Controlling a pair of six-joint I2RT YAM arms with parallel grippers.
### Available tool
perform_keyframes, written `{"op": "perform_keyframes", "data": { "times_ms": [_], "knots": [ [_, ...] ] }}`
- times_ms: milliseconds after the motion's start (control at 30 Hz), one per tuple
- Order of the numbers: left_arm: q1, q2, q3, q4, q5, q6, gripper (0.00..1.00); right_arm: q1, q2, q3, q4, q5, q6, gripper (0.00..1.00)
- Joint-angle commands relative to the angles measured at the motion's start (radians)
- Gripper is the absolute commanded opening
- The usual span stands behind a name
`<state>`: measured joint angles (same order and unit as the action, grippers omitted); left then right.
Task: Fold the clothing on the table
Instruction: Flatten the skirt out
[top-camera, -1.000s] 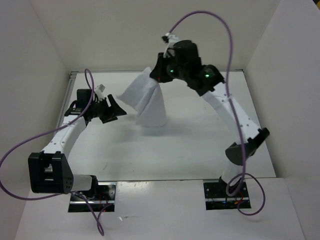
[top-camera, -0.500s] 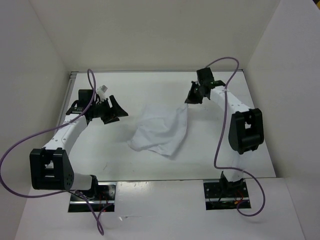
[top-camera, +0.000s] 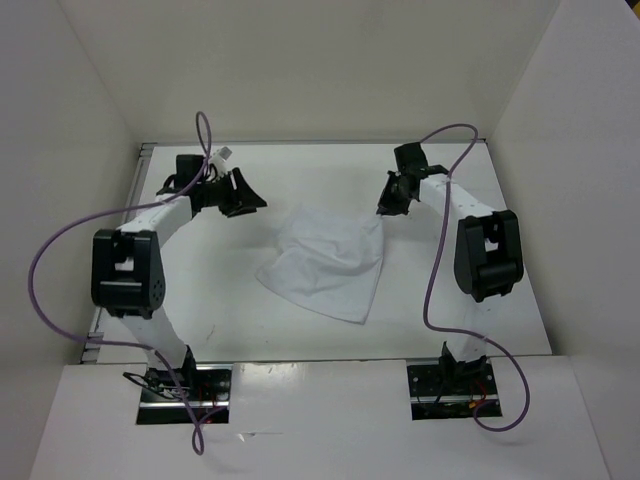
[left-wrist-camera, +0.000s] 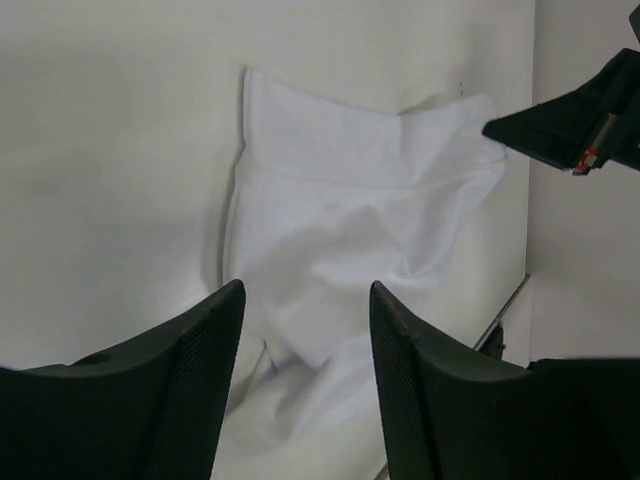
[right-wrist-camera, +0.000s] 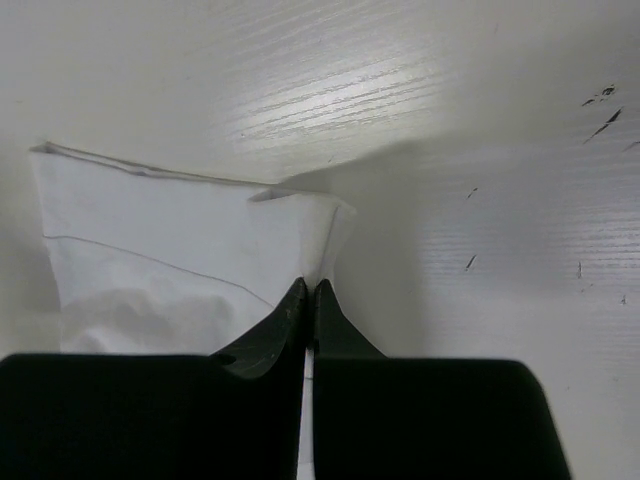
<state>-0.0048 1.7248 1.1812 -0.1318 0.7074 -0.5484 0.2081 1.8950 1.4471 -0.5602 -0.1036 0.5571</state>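
The robot's right gripper already holds the cloth's other far corner, so the left gripper needs to go down and across next, onto the cloth's free far corner (left-wrist-camera: 256, 85).
The clothing (top-camera: 328, 262) is a small white cloth lying mostly spread, with soft wrinkles, in the middle of the table (top-camera: 230, 310). My right gripper (top-camera: 390, 206) is shut on the cloth's far right corner, low over the table; in the right wrist view the cloth (right-wrist-camera: 170, 265) fans out to the left of the closed tips (right-wrist-camera: 308, 287). My left gripper (top-camera: 250, 197) stands open a little to the left of the cloth's far left corner, apart from it. The left wrist view shows the cloth (left-wrist-camera: 350, 200) beyond the spread jaws (left-wrist-camera: 306, 290), with nothing between them.
White upright walls (top-camera: 90, 110) close in the table on the left, back and right. Purple cables (top-camera: 45, 255) loop off both arms. The arm bases (top-camera: 185, 385) sit at the near edge. The right gripper's black tip (left-wrist-camera: 570, 125) shows in the left wrist view.
The right arm came down from high up and laid the hanging cloth out on the table, still gripping its corner. The left gripper moved farther back toward the cloth, jaws somewhat narrower.
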Motion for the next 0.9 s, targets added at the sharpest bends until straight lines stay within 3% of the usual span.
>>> {"op": "perform_keyframes", "data": {
  "times_ms": [0,167,400,500,867],
  "knots": [
    [-0.049,0.126,0.174,0.068,0.084,0.101,0.62,0.016,-0.030,0.002,0.039,0.030,0.003,0.00],
    [-0.067,0.288,0.296,0.057,0.121,0.176,0.70,0.026,-0.039,-0.010,0.039,0.030,0.003,0.00],
    [-0.086,0.404,0.351,0.066,0.090,0.212,0.71,0.027,-0.077,-0.010,0.019,0.019,-0.006,0.00],
    [-0.096,0.449,0.351,0.078,0.012,0.212,0.67,0.027,-0.111,-0.001,-0.009,0.019,-0.016,0.00],
    [-0.179,0.558,0.432,0.100,0.021,0.185,0.62,0.036,-0.122,-0.010,-0.009,-0.001,0.003,0.00]
  ]
}}
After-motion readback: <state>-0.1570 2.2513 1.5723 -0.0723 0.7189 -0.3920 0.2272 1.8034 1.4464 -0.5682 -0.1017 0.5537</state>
